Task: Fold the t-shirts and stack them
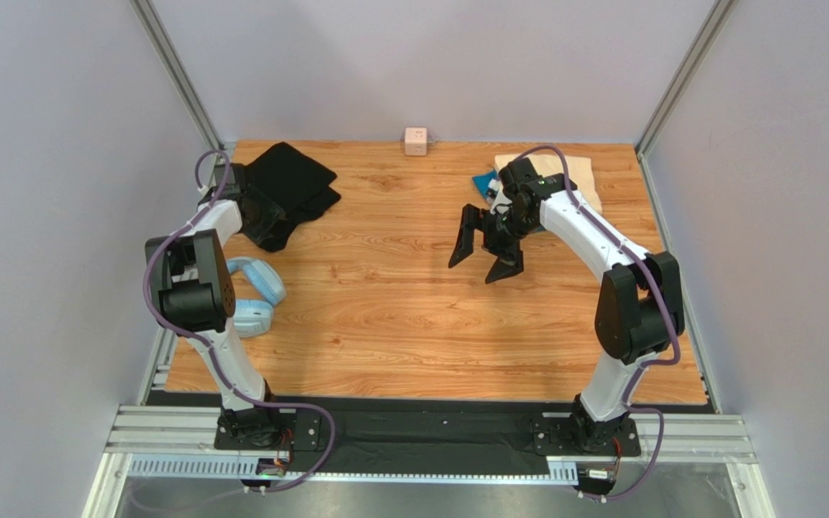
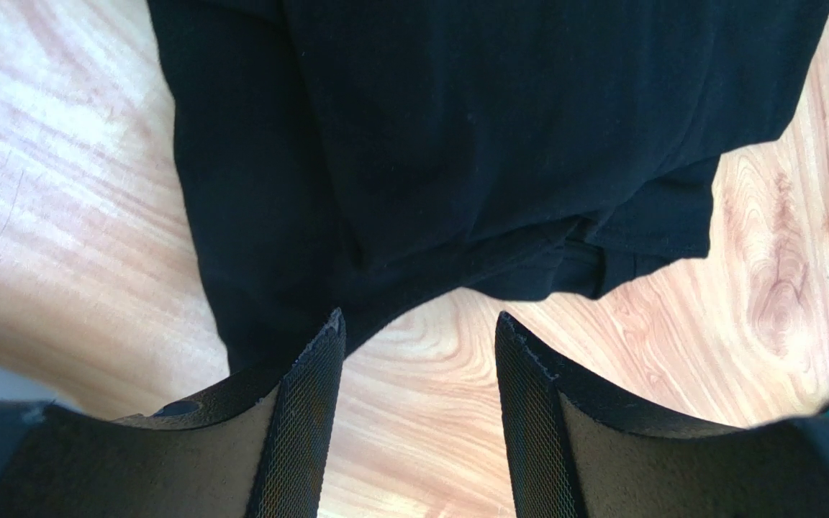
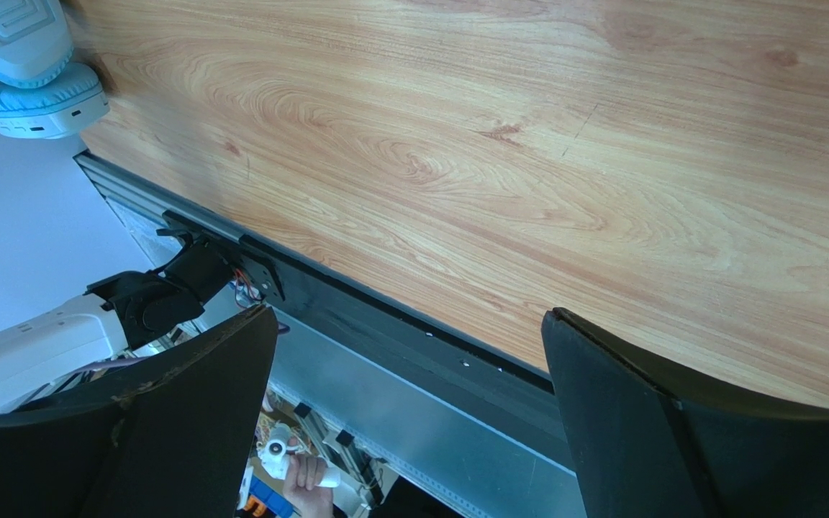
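Note:
My left gripper comes down open onto the fold at the black t-shirt's near edge point(image 2: 370, 250) next, because only bare wood lies between the gripper's fingers.
A black t-shirt point(image 1: 298, 181) lies bunched at the back left of the table and fills the top of the left wrist view point(image 2: 473, 130). My left gripper point(image 2: 419, 335) hovers at its near edge, jaws apart with bare wood between them; from above the left gripper point(image 1: 268, 229) blends into the dark cloth. A cream-beige t-shirt point(image 1: 579, 178) lies at the back right, and a bit of a bright blue t-shirt point(image 1: 484, 183) shows beside it. My right gripper point(image 1: 485, 254) hangs wide open and empty above the table's middle, also seen in its own view point(image 3: 408, 324).
A small pink cube point(image 1: 417, 140) sits at the back edge. A light-blue pair of headphones point(image 1: 257, 294) lies by the left arm and shows in the right wrist view point(image 3: 30, 65). Grey walls close in the sides. The table's front metal rail point(image 3: 430, 367) shows.

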